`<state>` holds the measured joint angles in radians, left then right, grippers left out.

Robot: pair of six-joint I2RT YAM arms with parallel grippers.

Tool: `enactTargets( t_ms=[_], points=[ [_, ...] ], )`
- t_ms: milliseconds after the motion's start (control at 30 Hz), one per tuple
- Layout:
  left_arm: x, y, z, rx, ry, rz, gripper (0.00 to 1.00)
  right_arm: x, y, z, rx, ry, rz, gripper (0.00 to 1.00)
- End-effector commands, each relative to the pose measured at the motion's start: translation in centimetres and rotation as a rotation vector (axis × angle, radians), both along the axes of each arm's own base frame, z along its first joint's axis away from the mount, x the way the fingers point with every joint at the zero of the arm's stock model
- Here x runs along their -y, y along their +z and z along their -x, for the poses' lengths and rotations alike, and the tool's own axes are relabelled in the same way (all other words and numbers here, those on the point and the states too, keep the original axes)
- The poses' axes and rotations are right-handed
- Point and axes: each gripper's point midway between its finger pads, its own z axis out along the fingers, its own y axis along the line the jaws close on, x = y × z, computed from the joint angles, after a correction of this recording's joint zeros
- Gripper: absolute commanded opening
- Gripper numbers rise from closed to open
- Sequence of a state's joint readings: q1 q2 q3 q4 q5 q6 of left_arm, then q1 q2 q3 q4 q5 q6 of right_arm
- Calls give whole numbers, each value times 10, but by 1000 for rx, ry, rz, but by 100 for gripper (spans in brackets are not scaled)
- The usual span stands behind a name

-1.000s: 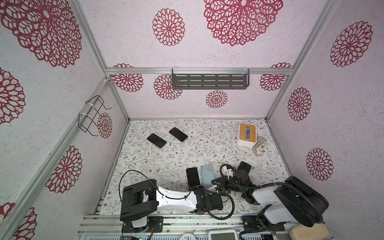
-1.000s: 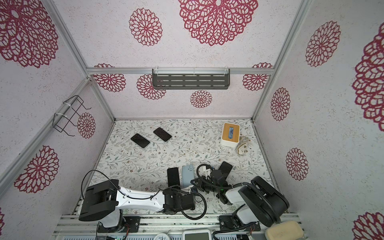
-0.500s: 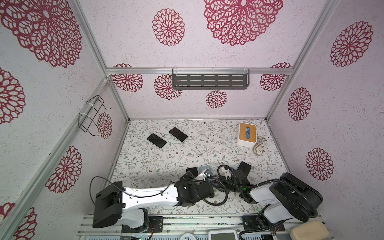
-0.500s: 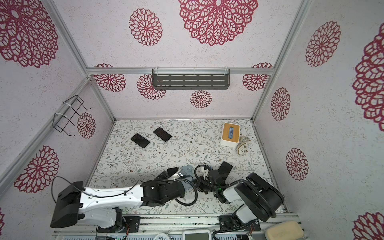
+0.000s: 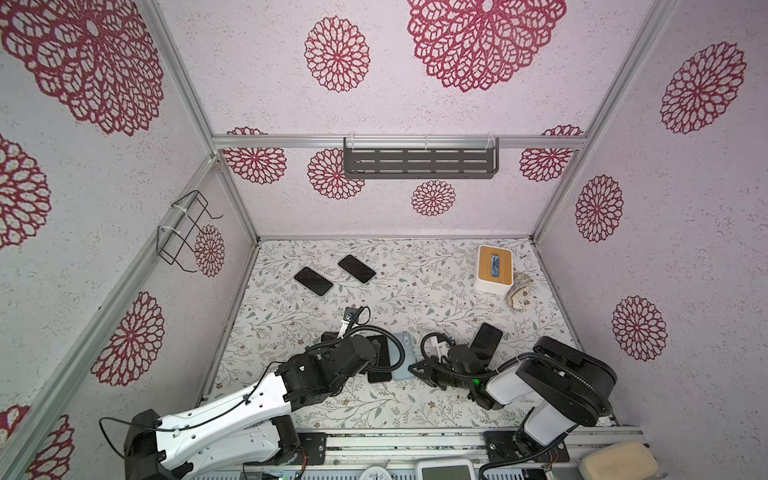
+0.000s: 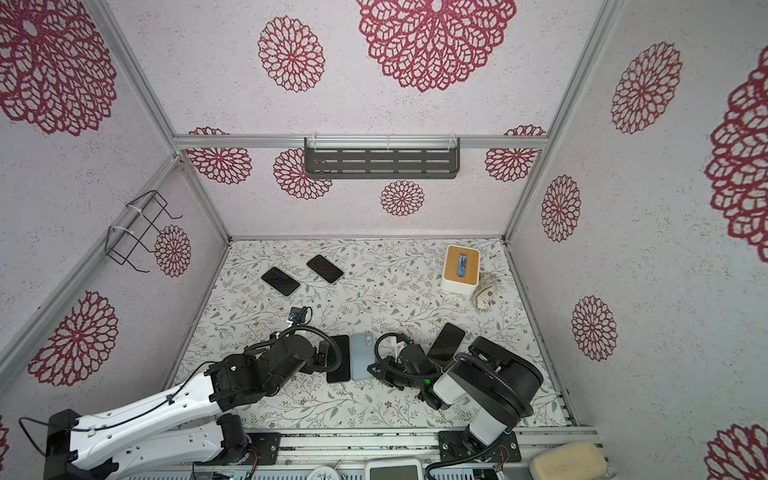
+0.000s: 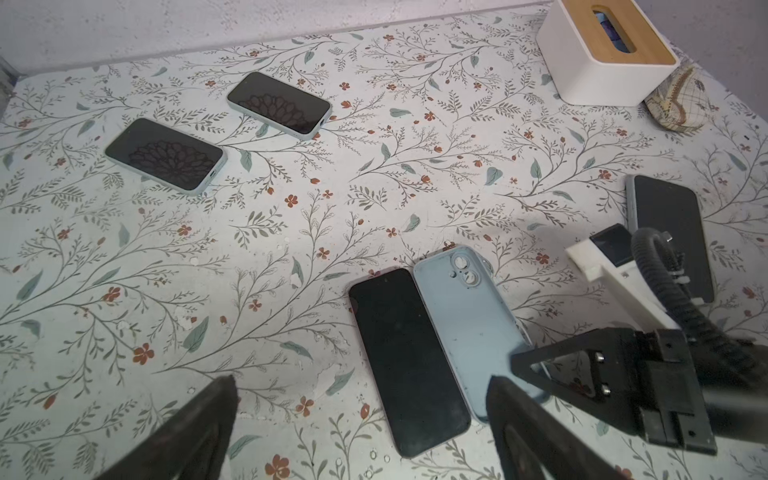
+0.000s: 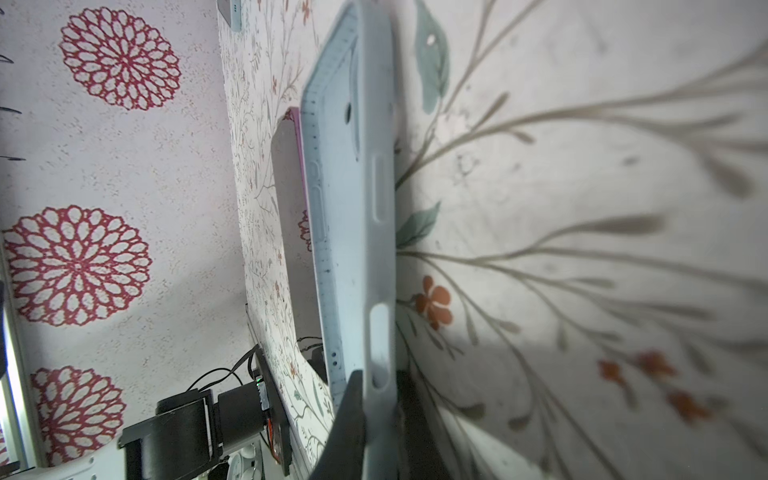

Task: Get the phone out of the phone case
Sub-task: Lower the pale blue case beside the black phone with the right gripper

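Observation:
My right gripper will nudge the case's near edge (image 5: 412, 360) (image 8: 380, 364) toward the black phone and release, because the phone lies across the case from that gripper and the case is empty.
The black phone (image 5: 380, 365) (image 6: 337, 359) (image 7: 409, 361) lies flat, screen up, out of its case. Right beside it, touching along one long side, is the light blue phone case (image 5: 402, 361) (image 6: 362, 357) (image 7: 467, 328), empty, its camera cutout showing. My left gripper (image 7: 359, 395) (image 6: 322, 353) hovers open up to the left of the phone, holding nothing. My right gripper (image 8: 380, 395) (image 5: 415, 370) is shut on the case's (image 8: 353, 208) near edge, low at the table.
Two cased phones (image 5: 313, 281) (image 5: 356, 269) lie at the back left. Another phone (image 5: 485, 340) rests by the right arm. A white tissue box (image 5: 494, 270) and a patterned pouch (image 5: 519, 291) sit at the back right. Walls enclose three sides.
My left gripper has opened wide and its arm has swung up and out to the left, away from the phone. The right gripper stays shut on the case.

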<state>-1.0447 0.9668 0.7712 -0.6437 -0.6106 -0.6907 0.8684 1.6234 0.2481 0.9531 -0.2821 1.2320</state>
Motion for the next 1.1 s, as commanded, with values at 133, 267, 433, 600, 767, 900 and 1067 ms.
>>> enactTargets(
  t_ms=[133,267,433,600,767,900,1067],
  points=[
    [-14,14,-1,-14,91,35,97,-12,3,-7,30,-123,68,11],
    [-16,17,-1,-11,103,43,97,-21,2,-6,35,-128,94,14],
    [-23,16,1,-17,131,62,97,-21,0,-5,35,-124,118,29],
    [-25,17,3,-16,132,97,97,-13,6,-3,69,-99,188,49],
    [-25,19,4,-16,131,109,97,-1,12,4,90,-67,245,84],
    [-26,17,3,-23,140,111,97,9,21,10,111,-32,282,89],
    [-19,19,3,-24,124,163,97,41,40,15,172,-34,404,94]
  ],
)
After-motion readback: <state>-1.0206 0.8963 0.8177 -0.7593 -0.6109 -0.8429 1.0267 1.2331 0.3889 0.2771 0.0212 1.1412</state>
